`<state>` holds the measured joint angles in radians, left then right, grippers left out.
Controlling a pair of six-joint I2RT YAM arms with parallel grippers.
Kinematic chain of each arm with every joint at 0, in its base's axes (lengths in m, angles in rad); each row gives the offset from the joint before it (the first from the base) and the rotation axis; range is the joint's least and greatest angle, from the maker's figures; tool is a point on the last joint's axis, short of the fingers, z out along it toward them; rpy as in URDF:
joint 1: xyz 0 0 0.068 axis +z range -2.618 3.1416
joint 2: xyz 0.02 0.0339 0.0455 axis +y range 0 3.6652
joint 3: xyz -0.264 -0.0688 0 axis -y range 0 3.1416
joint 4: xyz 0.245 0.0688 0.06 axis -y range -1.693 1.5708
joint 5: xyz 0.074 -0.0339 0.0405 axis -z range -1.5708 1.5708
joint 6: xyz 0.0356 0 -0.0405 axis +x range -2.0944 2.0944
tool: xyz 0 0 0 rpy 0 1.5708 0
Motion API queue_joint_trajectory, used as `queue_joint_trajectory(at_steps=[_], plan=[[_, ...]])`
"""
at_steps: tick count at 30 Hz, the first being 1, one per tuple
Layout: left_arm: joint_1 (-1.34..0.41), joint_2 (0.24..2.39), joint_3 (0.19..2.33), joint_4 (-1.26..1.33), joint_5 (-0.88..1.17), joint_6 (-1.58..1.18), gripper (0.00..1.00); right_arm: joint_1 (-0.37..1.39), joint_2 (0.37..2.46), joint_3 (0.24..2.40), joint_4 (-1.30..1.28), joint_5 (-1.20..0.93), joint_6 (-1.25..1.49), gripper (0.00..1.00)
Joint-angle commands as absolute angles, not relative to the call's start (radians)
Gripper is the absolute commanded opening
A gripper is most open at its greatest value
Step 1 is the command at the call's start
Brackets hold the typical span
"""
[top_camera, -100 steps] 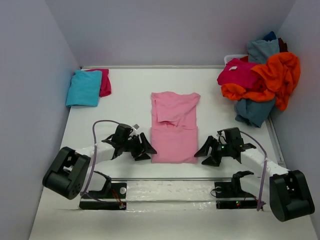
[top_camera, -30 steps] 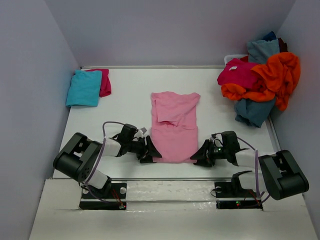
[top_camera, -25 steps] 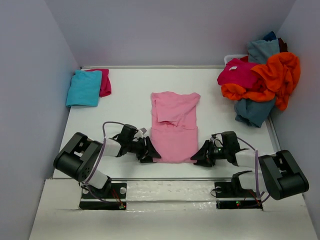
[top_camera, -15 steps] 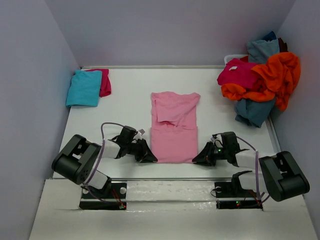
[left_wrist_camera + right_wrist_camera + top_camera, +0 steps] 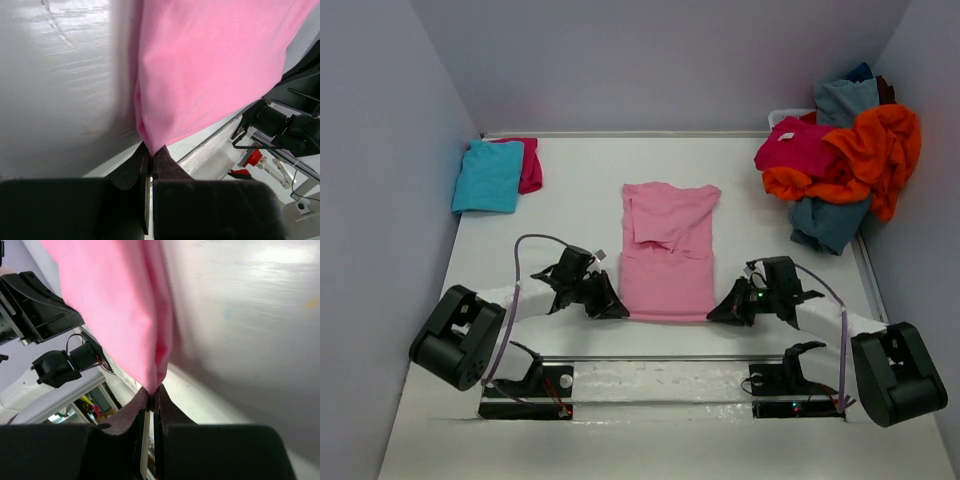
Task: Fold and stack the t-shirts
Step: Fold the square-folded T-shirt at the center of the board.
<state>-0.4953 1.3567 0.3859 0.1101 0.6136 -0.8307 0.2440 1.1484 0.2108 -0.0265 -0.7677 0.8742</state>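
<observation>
The robot's right gripper needs to carry the shirt's hem outward next, over the shirt's far shoulder by the heap, and release it, to fold the long shirt in half.
A light pink t-shirt lies partly folded in the middle of the table, its near hem slightly raised. My left gripper is shut on the hem's near left corner; the left wrist view shows the pink cloth pinched between its fingertips. My right gripper is shut on the near right corner, and its wrist view shows the pink cloth caught at its tips. A folded turquoise t-shirt lies on a magenta one at the far left.
A heap of t-shirts fills the far right corner: orange, magenta and grey-blue. Walls enclose the table on the left, back and right. A metal rail runs along the near edge by the arm bases.
Both grippers closed on the pink t-shirt's near corners and lifted them a little. The hem has moved slightly away from the near edge.
</observation>
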Motion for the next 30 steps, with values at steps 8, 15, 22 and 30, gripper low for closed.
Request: queue_joint_trajectory(at_steps=[8,15,22,30], plan=[[-0.535,1.246,0.537,-0.092,0.497,-0.741,0.06,0.249,1.032,0.466,-0.336,-0.704,0.703,0.07],[-0.545,1.27,0.63,-0.127,0.476,-0.707,0.06,0.249,1.072,0.569,-0.373,-0.687,0.66,0.07],[-0.545,1.333,0.804,-0.179,0.448,-0.664,0.06,0.249,1.137,0.693,-0.413,-0.658,0.62,0.07],[-0.545,1.462,1.083,-0.255,0.416,-0.618,0.06,0.249,1.238,0.903,-0.475,-0.588,0.565,0.07]])
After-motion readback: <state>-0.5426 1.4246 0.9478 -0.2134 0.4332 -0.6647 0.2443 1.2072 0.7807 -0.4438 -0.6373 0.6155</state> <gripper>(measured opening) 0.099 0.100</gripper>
